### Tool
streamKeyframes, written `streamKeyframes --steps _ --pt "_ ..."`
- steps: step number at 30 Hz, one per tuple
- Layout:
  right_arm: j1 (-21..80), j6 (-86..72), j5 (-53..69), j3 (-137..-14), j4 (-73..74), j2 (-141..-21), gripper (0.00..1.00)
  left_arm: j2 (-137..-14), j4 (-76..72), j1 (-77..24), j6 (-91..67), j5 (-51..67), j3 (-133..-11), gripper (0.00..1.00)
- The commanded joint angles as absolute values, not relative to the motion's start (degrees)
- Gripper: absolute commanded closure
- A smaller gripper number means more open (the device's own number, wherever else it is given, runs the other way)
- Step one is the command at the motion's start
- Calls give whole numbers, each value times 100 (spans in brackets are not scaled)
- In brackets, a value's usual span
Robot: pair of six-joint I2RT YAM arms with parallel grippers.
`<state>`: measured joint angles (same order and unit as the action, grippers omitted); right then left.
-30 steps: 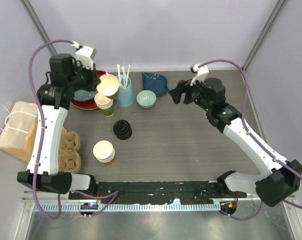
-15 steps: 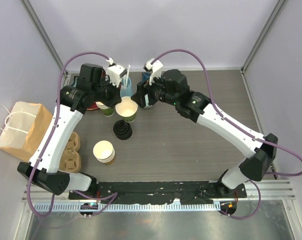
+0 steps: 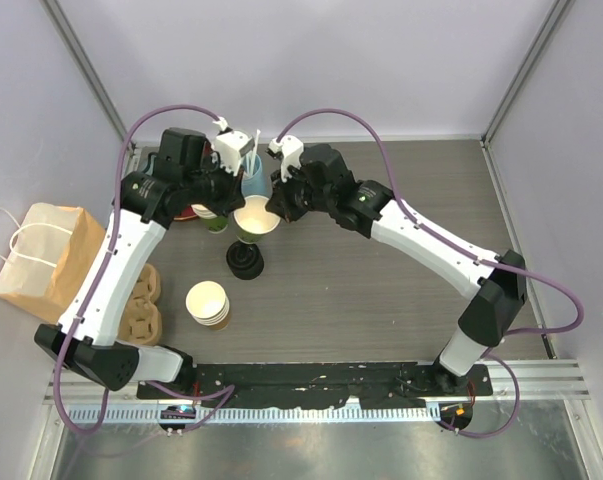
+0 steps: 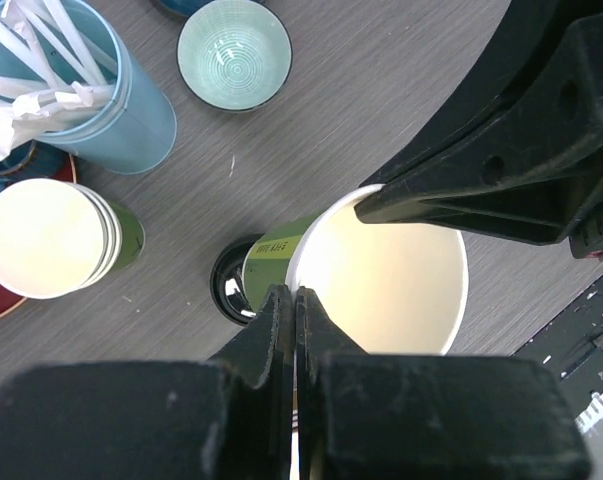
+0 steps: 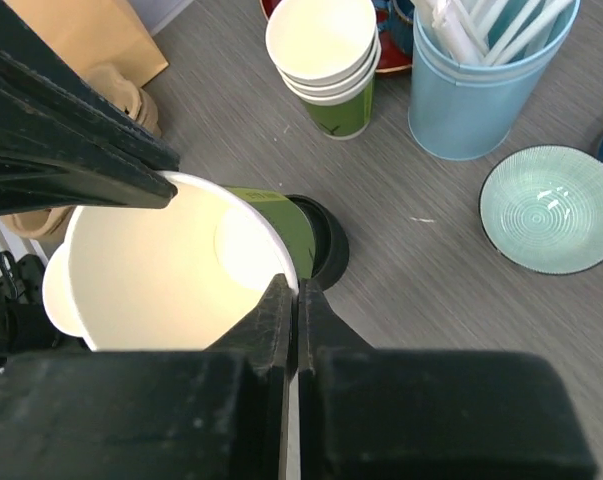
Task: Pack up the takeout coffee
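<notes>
I will next carry the cup to the right in the top view with my right gripper, down onto empty table away from the black lid stack [image 3: 245, 261].
A lidless green paper cup [image 3: 254, 217] with a cream inside hangs above the black lid stack [image 3: 245, 261]. My left gripper [image 4: 294, 292] is shut on the cup's [image 4: 391, 280] near rim, pinching the wall. My right gripper [image 5: 293, 285] is shut on the opposite rim of the same cup [image 5: 161, 270]. In the top view the left gripper [image 3: 237, 207] and the right gripper [image 3: 274, 207] face each other across the cup. The takeout coffee is out of view.
A green cup stack [image 5: 326, 50], a blue tumbler of straws [image 5: 471, 100] and a teal bowl [image 5: 551, 210] stand behind. A brown cup stack [image 3: 208, 303] sits nearer. A paper bag [image 3: 36, 250] and a cardboard cup carrier [image 3: 141, 300] lie at the left.
My left arm carried the green cup from the back stack to above the lids. My right arm swung in from the right and shut on the cup's rim.
</notes>
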<state>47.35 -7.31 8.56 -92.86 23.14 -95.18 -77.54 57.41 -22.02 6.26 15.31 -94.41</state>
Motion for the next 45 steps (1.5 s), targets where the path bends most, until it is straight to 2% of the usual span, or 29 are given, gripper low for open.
streamKeyframes --steps 1,2,4,5,6,7,10,14,17,28,37,45 --pt "4711 -580 363 -9536 2522 -9448 99 -7638 5590 -2215 650 1661 -9387 100" --pt "4711 -580 230 -9527 2575 -9440 99 -7646 5572 -2215 659 1626 -9369 91" --pt "4702 -475 -164 -9501 2758 -9378 99 -7647 5564 -2215 659 1556 -9352 62" --pt "4693 -440 -515 -9466 2821 -9352 99 -7638 5572 -2206 668 1556 -9352 37" --pt "4667 -387 -727 -9431 2891 -9273 99 -7629 5572 -2215 703 1547 -9369 29" --pt "4580 -361 -877 -9335 3013 -9229 99 -7594 5581 -2215 694 1512 -9378 16" --pt "4046 -457 -1221 -8984 3216 -9009 99 -7559 5590 -2206 712 1319 -9404 2" --pt "3106 -781 -880 -8237 3234 -8842 99 -7523 5581 -2215 791 880 -9299 0" --pt "2770 -826 -747 -7727 3103 -8938 99 -7515 5590 -2215 852 756 -9132 0" --pt "2716 -817 -730 -7374 2646 -9624 99 -7445 5669 -2197 1072 449 -8807 0" --pt "2391 -1028 -562 -7032 1952 -9572 99 -7383 5651 -2145 1116 387 -8684 0" --pt "2162 -1002 -545 -7198 1819 -9720 99 -7400 5669 -2127 1151 396 -8666 0"
